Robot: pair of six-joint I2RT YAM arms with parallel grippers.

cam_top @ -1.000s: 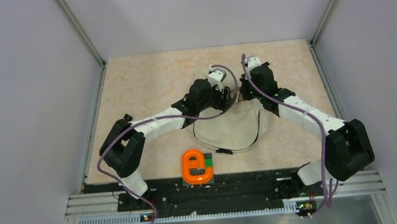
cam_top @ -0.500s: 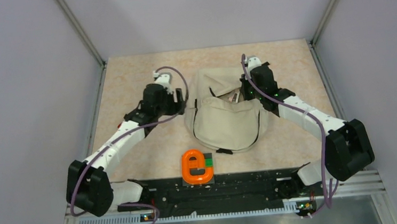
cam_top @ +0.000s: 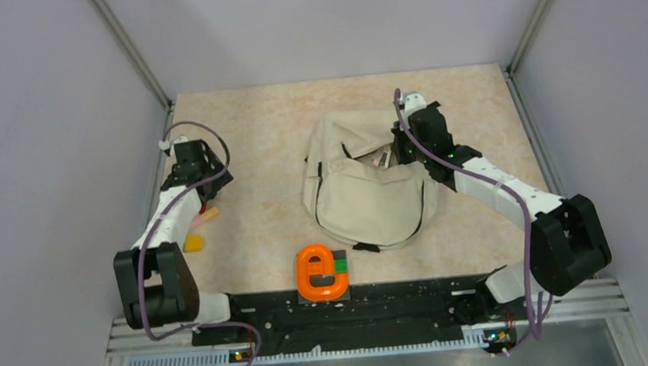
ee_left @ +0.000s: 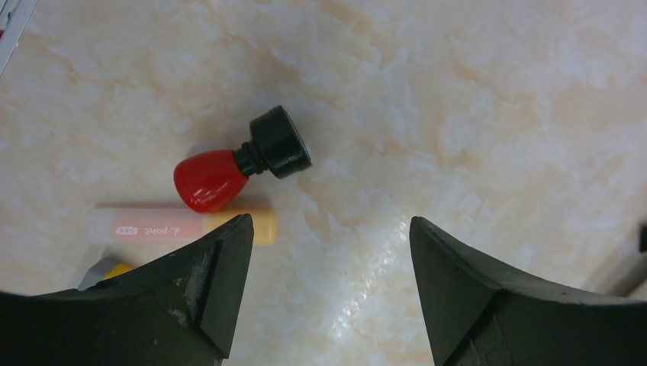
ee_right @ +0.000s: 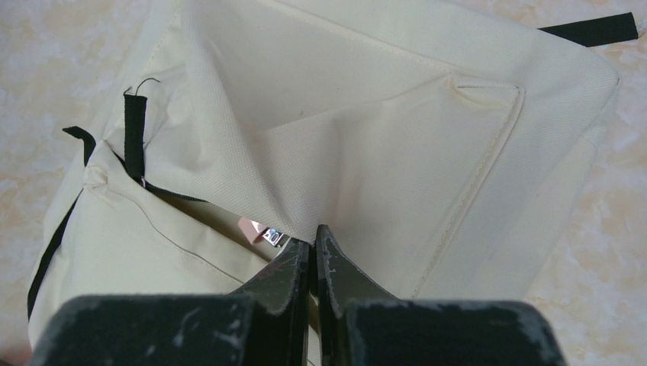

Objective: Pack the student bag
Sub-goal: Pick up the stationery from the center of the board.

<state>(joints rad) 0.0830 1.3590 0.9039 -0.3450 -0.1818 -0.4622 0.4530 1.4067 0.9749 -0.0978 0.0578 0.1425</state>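
My left gripper lowers to the left in the wrist view onto the red bulb's black cap next, since it lies below the open fingers on that side.
The beige student bag lies in the middle of the table, its top opening facing away from the arms. My right gripper is shut on the fabric at the opening's right edge; in the right wrist view the jaws pinch the cream cloth. A pink item with a metal clip peeks out of the opening. My left gripper is open and empty at the far left, above the table. In the left wrist view a red bulb with a black cap and a pink-yellow stick lie just ahead of it.
A small orange piece and a yellow piece lie on the table near the left wall. An orange e-shaped object with a green block sits at the front edge. The bag's black strap lies on the table.
My left arm has swung away from the bag's opening to the far left, over the small items. The bag's top now shows uncovered. My right gripper has not moved.
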